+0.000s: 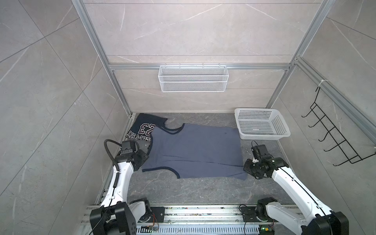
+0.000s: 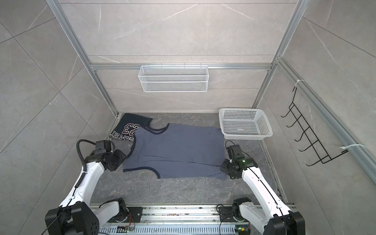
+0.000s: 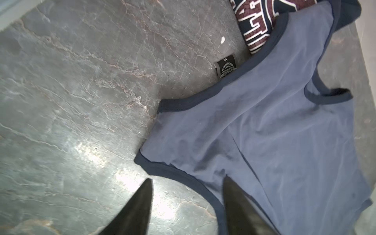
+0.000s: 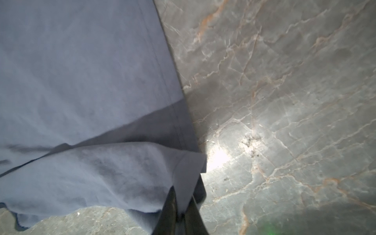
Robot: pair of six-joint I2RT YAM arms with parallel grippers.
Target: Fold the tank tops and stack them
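My right gripper should next pull the corner of the hem it is holding back toward my base over the bare table and let it go, because the far strap overlaps the navy top.
The slate-blue tank top lies spread on the grey table in both top views, its straps to the left and its hem to the right. Its far strap overlaps the folded navy tank top with the "23" print at the back left. My left gripper is open just above the near armhole trim, one finger over bare table and one over the cloth, holding nothing. My right gripper is shut on the slate-blue top's near hem corner, which is lifted and folded slightly over the rest.
A white perforated basket stands at the back right, just beyond the shirt's hem. A white wire basket hangs on the back wall. A black hook rack hangs on the right wall. Bare table lies in front of the shirt.
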